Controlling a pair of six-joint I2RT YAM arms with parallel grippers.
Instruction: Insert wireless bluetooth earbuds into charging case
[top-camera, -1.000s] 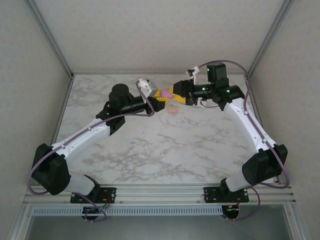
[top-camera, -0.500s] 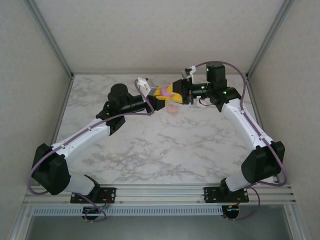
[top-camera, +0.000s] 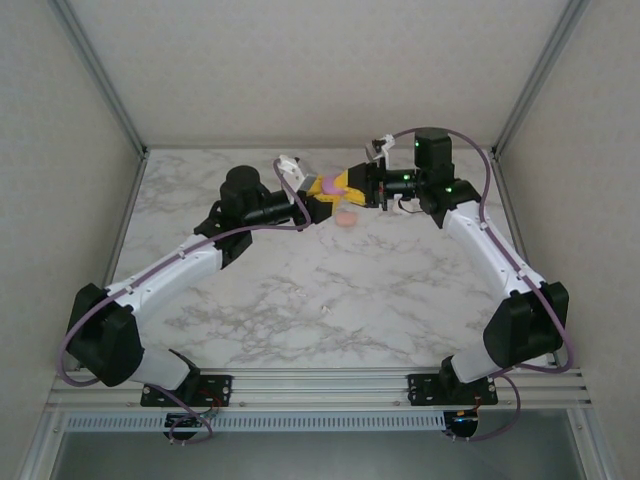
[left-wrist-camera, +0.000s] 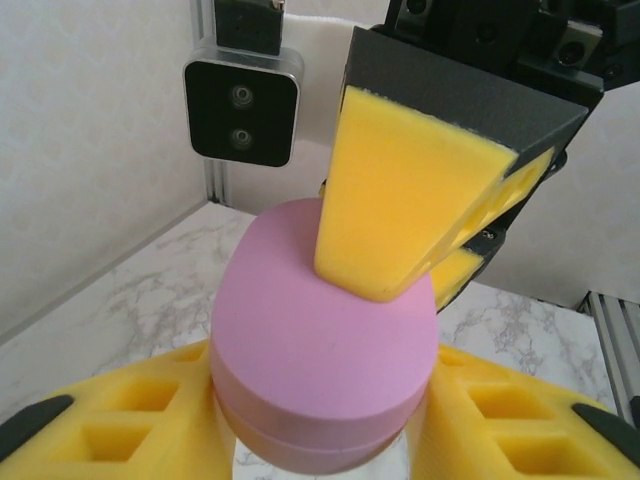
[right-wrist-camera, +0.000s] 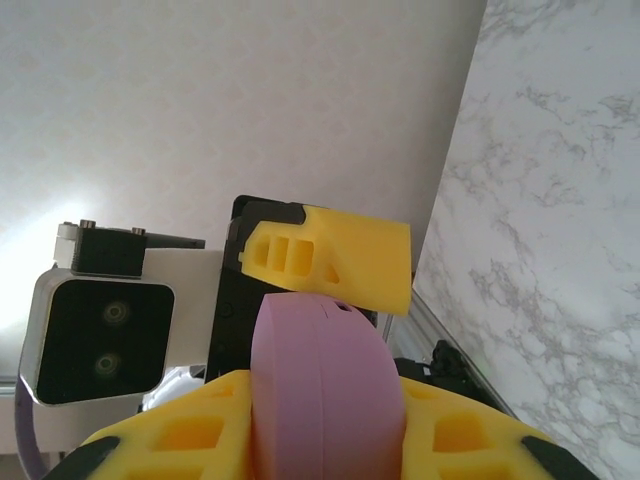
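The case (top-camera: 330, 186) should next be released on the bare marble by the near side of the peach object, as that is below my right gripper. I need to tip my right gripper nose-down and lower it to do this.
A pink charging case (top-camera: 330, 186), its lid down, hangs above the back middle of the table between both grippers. My right gripper (right-wrist-camera: 325, 420) is shut across the thickness of the case (right-wrist-camera: 320, 390); one of its yellow fingers (left-wrist-camera: 410, 200) lies on the lid. My left gripper (left-wrist-camera: 322, 420) flanks the narrow sides of the case (left-wrist-camera: 320, 340). Whether its fingers still press the case does not show. One left finger (right-wrist-camera: 335, 260) shows behind the case in the right wrist view. In the top view my left gripper (top-camera: 320, 197) and my right gripper (top-camera: 346, 185) meet nose to nose. The earbuds are out of view.
A peach rounded object (top-camera: 345, 218) lies on the marble table (top-camera: 300, 290) just under the two grippers. A tiny pale speck (top-camera: 327, 311) sits mid-table, too small to identify. Walls and metal frame posts (top-camera: 135, 140) enclose the back and sides.
My right arm has shifted left towards the left gripper, and its fingers have closed on the case. The left arm has barely moved.
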